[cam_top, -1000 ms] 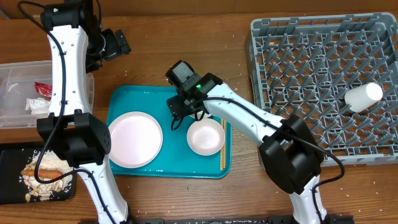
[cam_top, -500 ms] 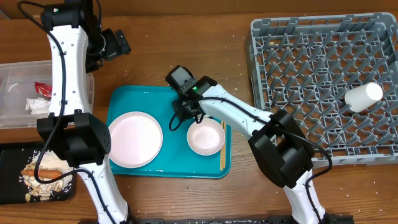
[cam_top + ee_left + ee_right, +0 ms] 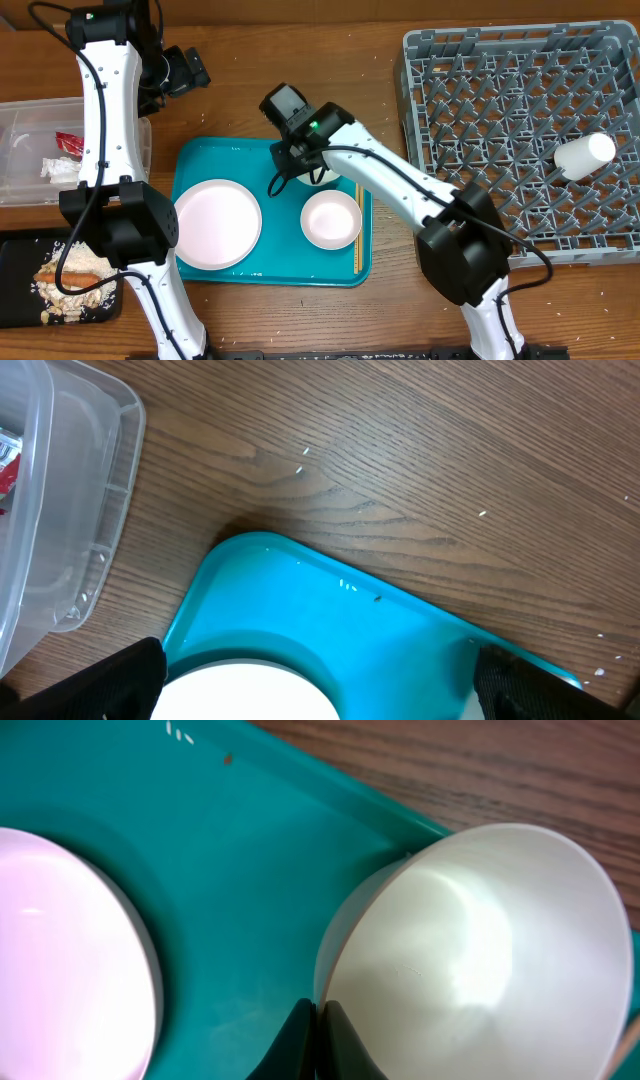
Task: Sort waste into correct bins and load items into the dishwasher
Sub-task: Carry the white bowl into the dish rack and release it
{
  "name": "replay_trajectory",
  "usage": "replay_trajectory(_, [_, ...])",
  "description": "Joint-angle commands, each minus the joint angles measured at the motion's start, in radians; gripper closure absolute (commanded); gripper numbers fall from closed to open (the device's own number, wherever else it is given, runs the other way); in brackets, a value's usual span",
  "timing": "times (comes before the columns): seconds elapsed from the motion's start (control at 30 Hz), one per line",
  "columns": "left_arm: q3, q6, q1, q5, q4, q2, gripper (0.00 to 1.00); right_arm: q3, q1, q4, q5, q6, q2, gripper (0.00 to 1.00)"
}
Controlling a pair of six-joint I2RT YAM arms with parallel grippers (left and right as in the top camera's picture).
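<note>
Next, my right gripper lifts toward the rack [image 3: 500,70], tilts the bowl over the rack's back corner nearest the teal tray and releases it. The wires of that corner stand empty.
My right gripper [image 3: 303,168] [image 3: 318,1045] is shut on the rim of a white bowl [image 3: 480,955] [image 3: 317,179], which hangs tilted over the back of the teal tray [image 3: 215,160]. A second white bowl [image 3: 331,220] and the pale pink plate [image 3: 217,222] [image 3: 60,950] lie on that tray. My left gripper [image 3: 186,70] [image 3: 320,695] is open above the tray's back left corner, holding nothing. The white cup [image 3: 585,155] lies in the grey dish rack [image 3: 500,70]. The clear tub [image 3: 25,125] holds the red wrapper [image 3: 68,143] and the tissue [image 3: 55,168]. The black tray [image 3: 15,260] holds the sausage stick [image 3: 65,268] and scraps.
Wooden chopsticks [image 3: 358,245] lie along the teal tray's right edge. The rack fills the back right of the wooden table [image 3: 330,60]. The tub and the black tray line the left edge.
My right gripper has shut on the bowl's rim and drawn that bowl up and back, away from the bowl still on the tray. The left arm has not moved.
</note>
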Motion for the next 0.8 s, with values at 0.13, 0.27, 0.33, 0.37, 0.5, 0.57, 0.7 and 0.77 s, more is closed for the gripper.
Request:
replay_trajectory(0.13, [0.0, -0.007, -0.005, 0.007, -0.001, 0.0, 0.0, 0.048, -0.08, -0.005, -0.049, 0.001, -0.202, 0.96])
replay_trajectory(0.27, [0.0, -0.007, -0.005, 0.007, -0.001, 0.0, 0.0, 0.048, -0.147, -0.014, -0.09, 0.002, -0.283, 0.96])
replay_trajectory(0.33, [0.0, -0.007, -0.005, 0.007, -0.001, 0.0, 0.0, 0.048, -0.205, -0.012, -0.126, 0.005, -0.318, 0.96])
replay_trajectory(0.37, [0.0, -0.007, -0.005, 0.007, -0.001, 0.0, 0.0, 0.048, -0.288, -0.01, -0.198, 0.005, -0.344, 0.96])
replay_trajectory(0.5, [0.0, -0.007, -0.005, 0.006, -0.001, 0.0, 0.0, 0.035, -0.564, -0.009, -0.488, -0.004, -0.346, 0.96])
replay_trajectory(0.57, [0.0, -0.007, -0.005, 0.006, -0.001, 0.0, 0.0, 0.014, -0.662, 0.002, -0.576, -0.008, -0.34, 0.96])
replay_trajectory(0.7, [0.0, -0.007, -0.005, 0.007, -0.001, 0.0, 0.0, -0.051, -0.857, 0.066, -0.779, -0.039, -0.338, 0.96])
replay_trajectory(0.77, [0.0, -0.007, -0.005, 0.006, -0.001, 0.0, 0.0, -0.093, -0.932, 0.117, -0.89, -0.049, -0.338, 0.96])
